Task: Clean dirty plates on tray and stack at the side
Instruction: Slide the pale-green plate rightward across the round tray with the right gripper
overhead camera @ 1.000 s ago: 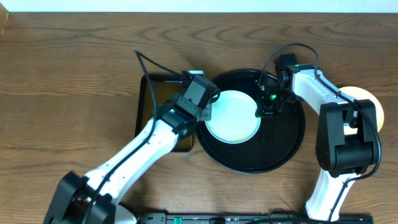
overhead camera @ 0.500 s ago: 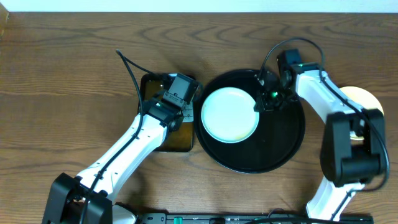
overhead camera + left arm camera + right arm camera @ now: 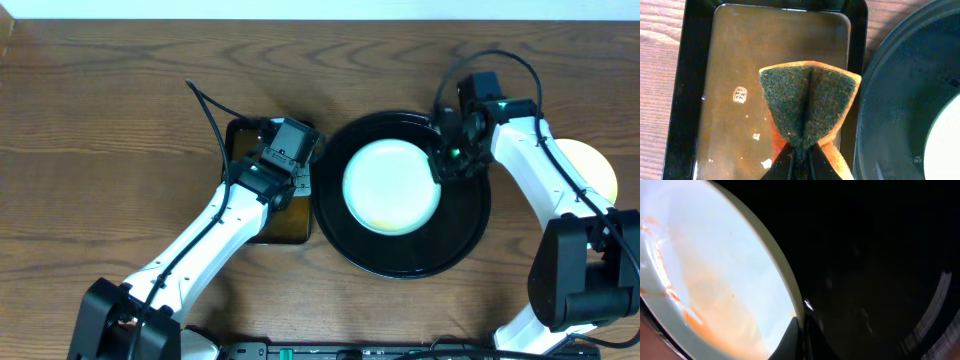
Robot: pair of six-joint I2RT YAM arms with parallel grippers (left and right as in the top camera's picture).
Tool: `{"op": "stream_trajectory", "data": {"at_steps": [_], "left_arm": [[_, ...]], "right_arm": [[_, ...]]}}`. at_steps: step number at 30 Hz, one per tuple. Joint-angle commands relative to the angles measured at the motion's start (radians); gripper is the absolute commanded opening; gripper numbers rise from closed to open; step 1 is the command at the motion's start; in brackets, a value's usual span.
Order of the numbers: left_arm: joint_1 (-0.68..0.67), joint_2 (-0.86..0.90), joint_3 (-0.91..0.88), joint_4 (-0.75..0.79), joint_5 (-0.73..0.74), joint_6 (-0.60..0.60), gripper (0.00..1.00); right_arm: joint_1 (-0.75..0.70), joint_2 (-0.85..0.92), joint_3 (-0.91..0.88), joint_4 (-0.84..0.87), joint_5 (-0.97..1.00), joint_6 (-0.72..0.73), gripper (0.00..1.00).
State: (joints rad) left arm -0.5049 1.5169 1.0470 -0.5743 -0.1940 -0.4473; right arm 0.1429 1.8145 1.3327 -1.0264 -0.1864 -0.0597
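Observation:
My right gripper is to move back next and over the tray's near rim (image 3: 480,219) to release the mint-white plate, as that rim lies to its right in the overhead view.
A pale mint-white plate (image 3: 391,186) is held up above the large round black tray (image 3: 463,228). Its inside shows orange-brown sauce smears in the right wrist view (image 3: 705,275). My right gripper (image 3: 441,168) is shut on the plate's right rim (image 3: 801,330). A cream-yellow plate (image 3: 590,166) lies on the bare wood at the far right, partly hidden by my right arm. My left gripper (image 3: 289,178) is shut on a folded green-and-orange sponge (image 3: 807,107) and holds it over the rectangular dark pan (image 3: 687,90). The third plate is not in view.
The rectangular pan (image 3: 240,225) stands just left of the tray and holds brownish liquid (image 3: 740,75). The tray's rim (image 3: 865,115) almost touches the pan. Brown wood tabletop (image 3: 110,130) lies to the left and behind.
My right gripper has pulled the mint-white plate rightward across the tray. My left gripper earlier moved with the sponge from the plate to over the pan and has stayed there.

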Motion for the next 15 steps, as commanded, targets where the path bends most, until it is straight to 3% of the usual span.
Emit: {"op": "stream_trajectory", "data": {"at_steps": [1, 6, 15], "left_arm": [[0.005, -0.001, -0.003, -0.001, -0.021, 0.005, 0.08], [0.005, -0.001, -0.003, -0.002, -0.021, 0.005, 0.08], [0.005, -0.001, -0.003, -0.001, -0.021, 0.005, 0.08]], "right_arm": [[0.008, -0.025, 0.002, -0.054, 0.200, 0.093, 0.01], [0.008, -0.027, 0.002, -0.109, 0.372, 0.194, 0.01], [0.009, -0.034, 0.003, -0.156, 0.356, 0.204, 0.01]]}}
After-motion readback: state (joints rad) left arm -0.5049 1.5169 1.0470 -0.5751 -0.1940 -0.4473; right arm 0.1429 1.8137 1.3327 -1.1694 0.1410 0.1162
